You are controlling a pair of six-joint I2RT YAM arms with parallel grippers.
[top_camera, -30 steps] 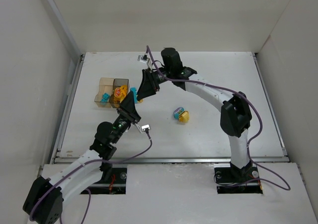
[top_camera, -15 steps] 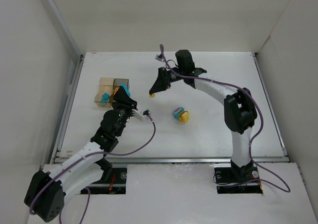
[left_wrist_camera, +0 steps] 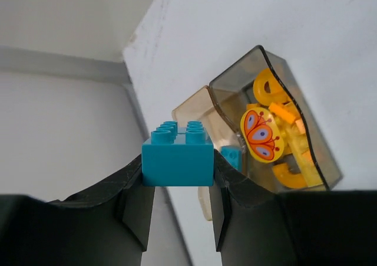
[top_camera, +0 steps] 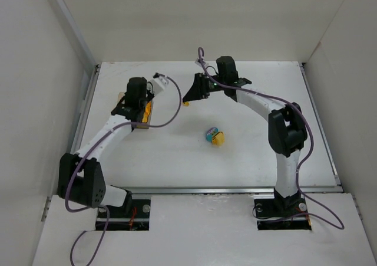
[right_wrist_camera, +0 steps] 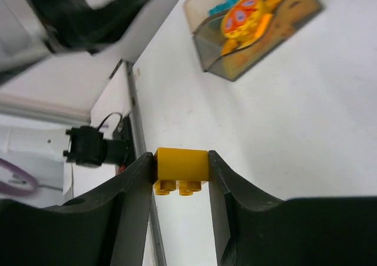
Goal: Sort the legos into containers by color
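Observation:
Next, the right gripper carries the yellow brick to the left in the top view, over the smoky grey box (top_camera: 146, 114) (right_wrist_camera: 254, 26).
My left gripper (left_wrist_camera: 179, 170) is shut on a cyan brick (left_wrist_camera: 177, 160) and hangs above the two joined containers. The smoky grey box (left_wrist_camera: 306, 151) holds several yellow and orange pieces, among them a butterfly-printed one (left_wrist_camera: 262, 135). The tan-clear box (left_wrist_camera: 191, 109) holds a small cyan piece (left_wrist_camera: 231, 157). In the top view the left gripper (top_camera: 139, 104) hides most of the boxes (top_camera: 144, 117). My right gripper (right_wrist_camera: 181, 166) is shut on a yellow brick (right_wrist_camera: 181, 170), held in the air to the right of the boxes (right_wrist_camera: 253, 24). It shows in the top view too (top_camera: 188, 99).
A cyan brick (top_camera: 210, 133) and a yellow piece (top_camera: 218, 140) lie together on the white table's middle. The table's left metal rail (top_camera: 88, 109) runs close beside the boxes. White walls enclose the table on three sides.
My left arm swung back, carrying the cyan brick over the boxes. My right gripper drew back to the right, away from the boxes, with the yellow brick.

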